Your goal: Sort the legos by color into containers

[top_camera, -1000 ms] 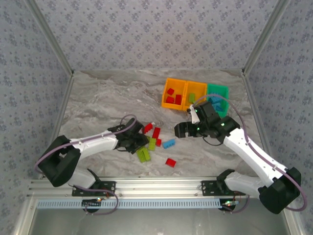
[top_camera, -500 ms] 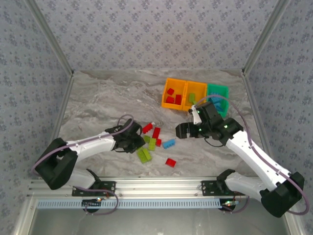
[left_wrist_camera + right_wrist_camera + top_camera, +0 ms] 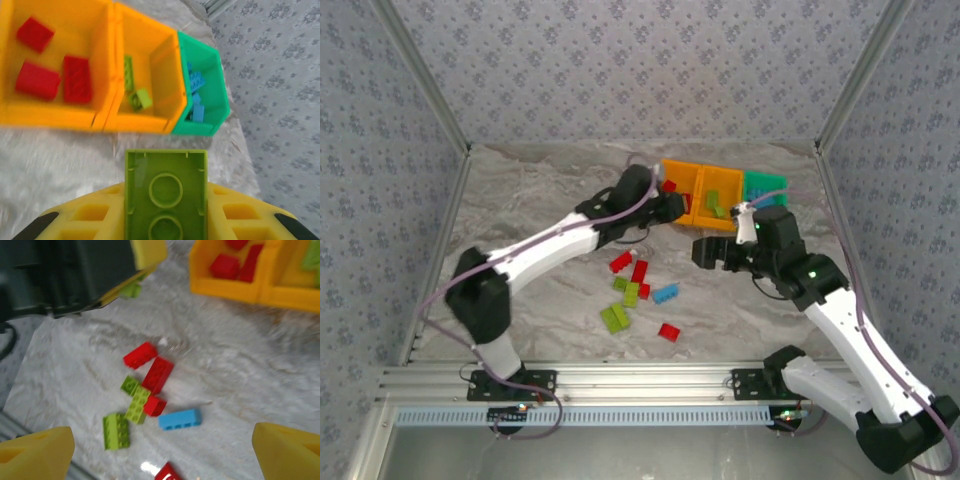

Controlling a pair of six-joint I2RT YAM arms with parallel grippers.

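Observation:
My left gripper carries the matching lime green lego outward over the middle orange bin and releases it next, since that bin holds green legos.
My left gripper (image 3: 166, 202) is shut on a lime green lego (image 3: 166, 185), held above the table just short of the containers. In the top view, the left gripper (image 3: 667, 207) is at the left orange bin (image 3: 663, 213). That bin (image 3: 106, 60) holds red legos (image 3: 76, 79), the middle orange bin (image 3: 169, 70) holds green ones (image 3: 140, 98), and the green bin (image 3: 212, 75) holds blue ones (image 3: 196, 80). My right gripper (image 3: 162, 455) hangs open to the right of the loose legos: a blue one (image 3: 180, 419), red ones (image 3: 157, 375) and green ones (image 3: 116, 430).
The loose pile (image 3: 638, 290) lies mid-table, with one red brick (image 3: 669, 332) nearer the front edge. My right gripper (image 3: 708, 250) hovers right of the pile, just in front of the bins. Patterned walls close in the back and sides.
My left arm has lifted off the pile and swung far up and right to the bins, carrying the green lego. The right gripper drifted slightly right and back.

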